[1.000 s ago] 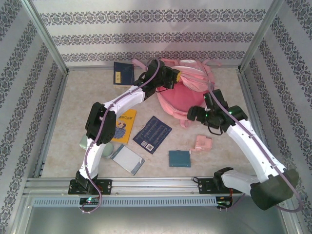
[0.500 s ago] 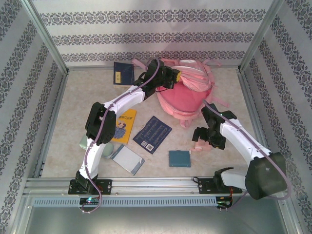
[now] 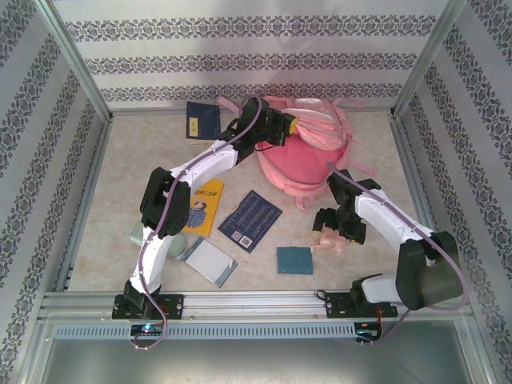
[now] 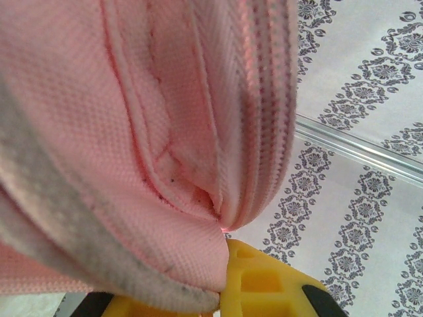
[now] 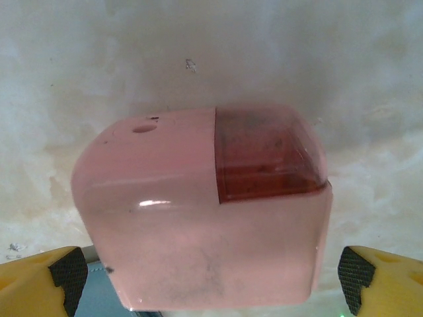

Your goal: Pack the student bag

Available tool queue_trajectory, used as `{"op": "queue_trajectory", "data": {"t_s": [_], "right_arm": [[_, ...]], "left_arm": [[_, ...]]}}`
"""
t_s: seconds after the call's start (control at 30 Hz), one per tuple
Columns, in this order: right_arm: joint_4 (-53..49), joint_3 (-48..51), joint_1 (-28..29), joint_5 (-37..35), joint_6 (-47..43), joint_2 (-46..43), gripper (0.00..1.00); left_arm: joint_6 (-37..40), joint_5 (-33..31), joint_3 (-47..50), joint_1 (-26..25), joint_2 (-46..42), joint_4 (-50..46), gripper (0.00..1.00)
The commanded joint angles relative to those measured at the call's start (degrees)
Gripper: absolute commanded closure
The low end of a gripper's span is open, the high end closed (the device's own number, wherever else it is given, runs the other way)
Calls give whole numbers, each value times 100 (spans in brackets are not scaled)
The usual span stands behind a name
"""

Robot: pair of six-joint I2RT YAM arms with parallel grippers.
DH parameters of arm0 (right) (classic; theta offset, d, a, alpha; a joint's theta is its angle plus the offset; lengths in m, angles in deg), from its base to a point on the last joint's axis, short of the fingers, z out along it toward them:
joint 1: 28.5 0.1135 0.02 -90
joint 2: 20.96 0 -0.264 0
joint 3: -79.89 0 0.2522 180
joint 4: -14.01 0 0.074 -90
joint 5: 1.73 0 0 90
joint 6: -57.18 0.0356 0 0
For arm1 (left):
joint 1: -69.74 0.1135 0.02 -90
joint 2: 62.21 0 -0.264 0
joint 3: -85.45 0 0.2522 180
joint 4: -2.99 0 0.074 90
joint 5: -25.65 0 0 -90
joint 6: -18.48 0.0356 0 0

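Observation:
The right gripper moves down next and closes on the sides of the pink box point(image 5: 198, 218), as its open fingers already stand on either side of it.
The student bag point(image 3: 308, 156), a large pink backpack, lies at the back of the table. My left gripper point(image 3: 288, 128) is shut on the edge of the student bag point(image 4: 132, 132) beside its zip, the fabric pinched between my yellow fingers point(image 4: 264, 281). My right gripper point(image 3: 333, 232) hangs open over a small pink box-like item point(image 3: 328, 242) on the table in front of the bag. In the right wrist view this pink box point(image 5: 198, 218), with its dark red window, sits between the black pads point(image 5: 69, 272), which stand just off its sides.
Scattered on the table are a dark blue book point(image 3: 202, 120) at the back left, a yellow book point(image 3: 204, 206), a patterned navy book point(image 3: 250, 220), a grey notebook point(image 3: 210, 262) and a small teal book point(image 3: 294, 260). Patterned walls enclose three sides.
My right arm has swung from beside the bag toward the front and down over the small pink box, its jaws widening. The left arm and the bag have not moved.

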Motion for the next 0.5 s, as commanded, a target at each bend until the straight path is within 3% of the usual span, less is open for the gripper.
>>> {"op": "queue_trajectory", "data": {"t_s": [0.0, 0.13, 0.37, 0.47], "right_arm": [[126, -2, -42, 117, -195, 237, 2], [202, -76, -49, 104, -285, 463, 4], [141, -108, -6, -19, -334, 343, 28], [61, -125, -1, -63, -327, 271, 33]], "left_arm": [[-136, 256, 60, 59, -244, 369, 100], [-154, 274, 78, 67, -243, 369, 100], [-119, 257, 110, 102, -288, 388, 100], [-74, 235, 113, 100, -306, 355, 100]]}}
